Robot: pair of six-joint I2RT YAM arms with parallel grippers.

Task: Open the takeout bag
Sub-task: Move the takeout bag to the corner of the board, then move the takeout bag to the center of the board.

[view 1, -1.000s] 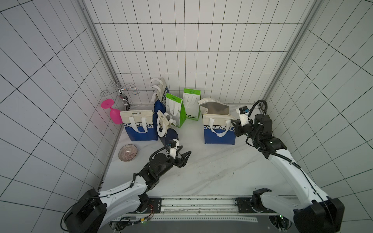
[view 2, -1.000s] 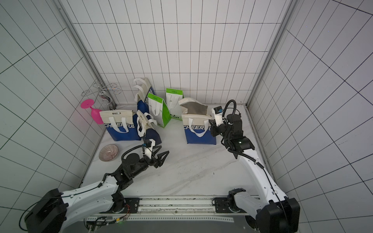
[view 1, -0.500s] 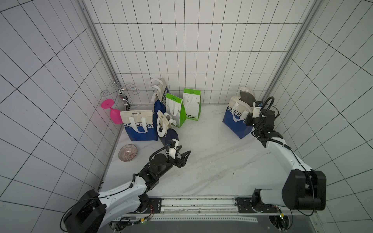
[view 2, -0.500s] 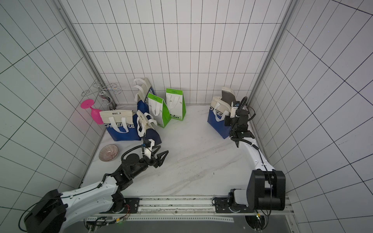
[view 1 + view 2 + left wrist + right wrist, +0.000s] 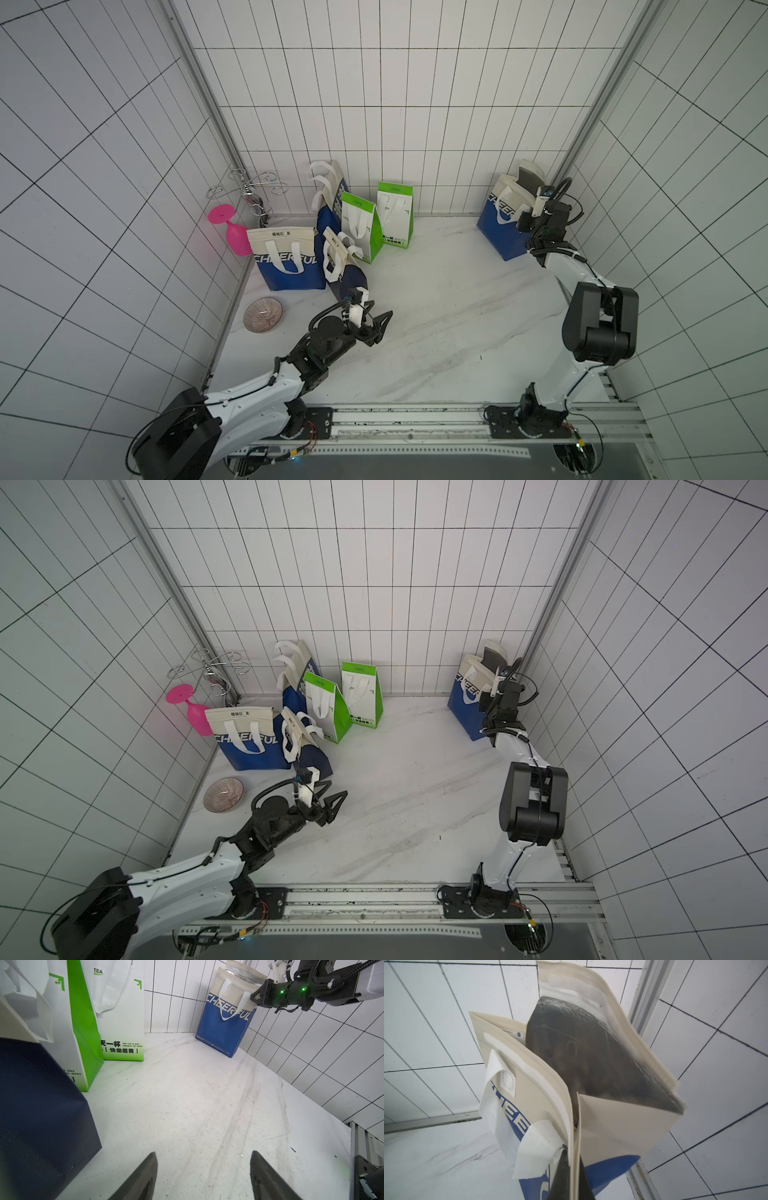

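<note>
My right gripper will next move the tilted bag toward the corner between the tiled walls and let go of its cream rim, since the bag's opening is already wide open.
The takeout bag (image 5: 498,226), blue below and cream above with white handles, stands tilted in the far right corner in both top views (image 5: 467,712). My right gripper (image 5: 524,220) is shut on the cream rim of the bag's side; in the right wrist view its fingers (image 5: 574,1151) pinch the folded edge. The mouth gapes there, showing the silver lining (image 5: 591,1053). The left wrist view shows the bag (image 5: 222,1028) held by the right gripper (image 5: 254,998). My left gripper (image 5: 380,314) hovers open and unloaded low over the white table (image 5: 203,1153).
At the back left stand another blue and cream bag (image 5: 286,257), a dark navy bag (image 5: 347,278) close to my left gripper, and two green and white bags (image 5: 359,226). A pink glass (image 5: 232,235), a wire rack (image 5: 249,191) and a bowl (image 5: 262,315) sit along the left wall.
My right gripper has carried the takeout bag from the middle back of the table to the far right corner, keeping hold of it. The left arm has stayed still.
</note>
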